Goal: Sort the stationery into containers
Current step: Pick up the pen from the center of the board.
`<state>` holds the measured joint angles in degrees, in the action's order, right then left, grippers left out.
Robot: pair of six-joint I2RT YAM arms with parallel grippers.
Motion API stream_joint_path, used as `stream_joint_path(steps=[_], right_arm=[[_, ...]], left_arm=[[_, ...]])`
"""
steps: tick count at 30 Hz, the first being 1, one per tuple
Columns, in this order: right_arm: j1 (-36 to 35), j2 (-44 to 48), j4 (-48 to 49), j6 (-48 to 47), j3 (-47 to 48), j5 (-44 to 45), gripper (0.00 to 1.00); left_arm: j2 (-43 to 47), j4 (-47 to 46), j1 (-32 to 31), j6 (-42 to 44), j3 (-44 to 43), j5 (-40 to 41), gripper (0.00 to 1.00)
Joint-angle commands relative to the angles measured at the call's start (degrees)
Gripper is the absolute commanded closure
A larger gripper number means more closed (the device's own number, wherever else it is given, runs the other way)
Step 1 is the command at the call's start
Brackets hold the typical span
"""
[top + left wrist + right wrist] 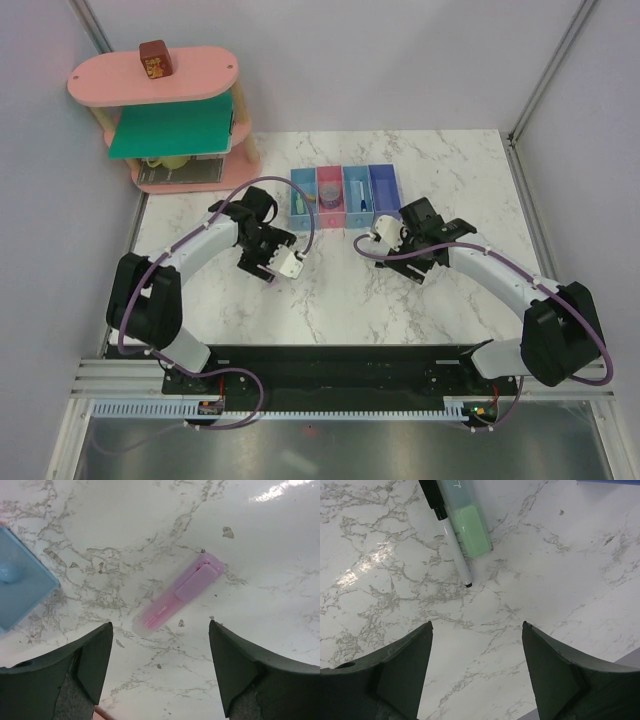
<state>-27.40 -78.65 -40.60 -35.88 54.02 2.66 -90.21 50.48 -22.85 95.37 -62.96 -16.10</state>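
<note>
My left gripper turns toward the lilac-pink flat bar's line next, then lowers over the bar's near end.
A lilac-pink flat bar [177, 592] lies slanted on the marble, just ahead of my left gripper [160, 625], which is open and empty. A corner of a light blue container [35, 587] shows at the left, with a small bluish round piece [9, 573] inside. My right gripper [477, 624] is open and empty too. Beyond it a black-and-white pen [452, 537] lies against a mint green bar [472, 530]. From above, the four joined containers [384, 172] stand behind the left gripper [283, 262] and right gripper [383, 232]. The arms hide the loose items there.
A big pink oval shelf [150, 78] with a green panel stands at the back left, a brown block [155, 58] on top. Frame posts rise at the back corners. Some of the bins hold small items.
</note>
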Motion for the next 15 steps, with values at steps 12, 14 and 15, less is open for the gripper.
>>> stream_joint_path(steps=[12, 14, 15], right_arm=[[-0.1, 4.9, 1.5, -0.2, 0.2, 2.9, 0.2], [-0.1, 5.2, 1.5, 0.2, 0.2, 3.0, 0.2], [-0.1, 5.4, 1.6, 0.3, 0.1, 3.1, 0.2]], left_arm=[[-4.1, -7.6, -0.8, 22.6, 6.6, 5.6, 0.17], [-5.4, -7.9, -0.8, 24.1, 6.7, 5.4, 0.17], [-5.8, -8.1, -0.9, 24.8, 6.7, 5.5, 0.18]])
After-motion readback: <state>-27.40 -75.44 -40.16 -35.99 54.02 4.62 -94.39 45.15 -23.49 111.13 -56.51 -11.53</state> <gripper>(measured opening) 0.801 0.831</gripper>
